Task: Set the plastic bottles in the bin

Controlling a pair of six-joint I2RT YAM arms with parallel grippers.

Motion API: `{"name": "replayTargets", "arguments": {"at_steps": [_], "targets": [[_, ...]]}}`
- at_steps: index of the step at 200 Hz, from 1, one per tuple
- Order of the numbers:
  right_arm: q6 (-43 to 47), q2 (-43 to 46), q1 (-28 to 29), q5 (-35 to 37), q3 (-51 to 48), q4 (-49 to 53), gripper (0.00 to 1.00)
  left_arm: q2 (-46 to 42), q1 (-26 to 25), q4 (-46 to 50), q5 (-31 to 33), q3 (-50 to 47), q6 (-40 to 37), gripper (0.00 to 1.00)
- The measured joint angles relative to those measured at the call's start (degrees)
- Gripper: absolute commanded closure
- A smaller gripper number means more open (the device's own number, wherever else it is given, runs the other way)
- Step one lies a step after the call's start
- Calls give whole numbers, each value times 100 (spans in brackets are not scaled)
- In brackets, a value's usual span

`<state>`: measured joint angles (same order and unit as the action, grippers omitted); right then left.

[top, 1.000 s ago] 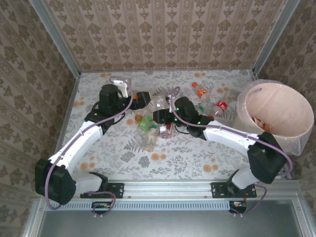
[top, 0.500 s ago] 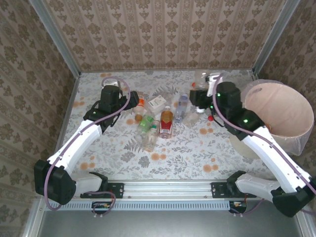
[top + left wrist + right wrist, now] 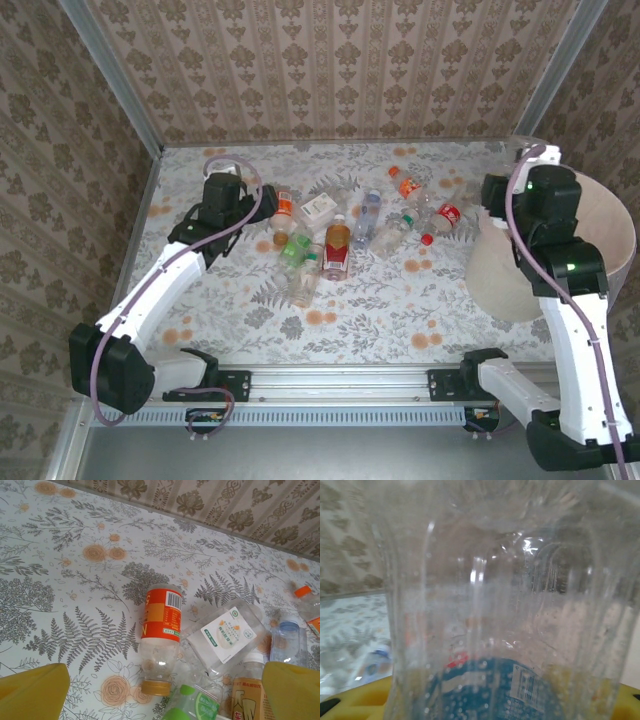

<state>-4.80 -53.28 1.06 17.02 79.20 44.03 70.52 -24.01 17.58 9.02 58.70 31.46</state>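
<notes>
I will move the clear bottle (image 3: 490, 630) across the pink bin's rim with my right gripper, since the bin's opening is past it, then release the bottle over the opening.
Several plastic bottles lie mid-table in the top view: an orange-labelled one (image 3: 283, 211), a crushed white-labelled one (image 3: 320, 207), a tea bottle (image 3: 337, 246), a green one (image 3: 295, 250) and a red-labelled one (image 3: 446, 214). My left gripper (image 3: 262, 196) hovers open just left of the orange-labelled bottle (image 3: 160, 630), its yellow fingers (image 3: 35, 692) wide apart on either side of it. My right gripper (image 3: 497, 195) is raised at the far-left rim of the pink bin (image 3: 500, 275). It is shut on a clear blue-labelled bottle (image 3: 490, 630).
Patterned walls close the table on three sides. The right arm covers most of the bin's mouth. More bottles (image 3: 407, 185) lie at the back, left of the bin. A blue-capped bottle (image 3: 287, 640) lies right of the white-labelled one (image 3: 225, 635).
My right arm lifted out of the bottle pile and swung right and up to the bin, carrying the clear bottle. The left gripper pulled back slightly to the left.
</notes>
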Motion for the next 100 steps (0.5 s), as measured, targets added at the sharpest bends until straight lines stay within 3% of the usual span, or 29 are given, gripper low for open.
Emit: {"name": "replayTargets", "arguments": {"at_steps": [48,100], "targets": [[240,-374,-1353,-363,428,957,47,146,619,48,-715,35,782,0],[367,-868,-1858,-339,448,1659,45,315,916,105,-1429,-46,1814,0]]}}
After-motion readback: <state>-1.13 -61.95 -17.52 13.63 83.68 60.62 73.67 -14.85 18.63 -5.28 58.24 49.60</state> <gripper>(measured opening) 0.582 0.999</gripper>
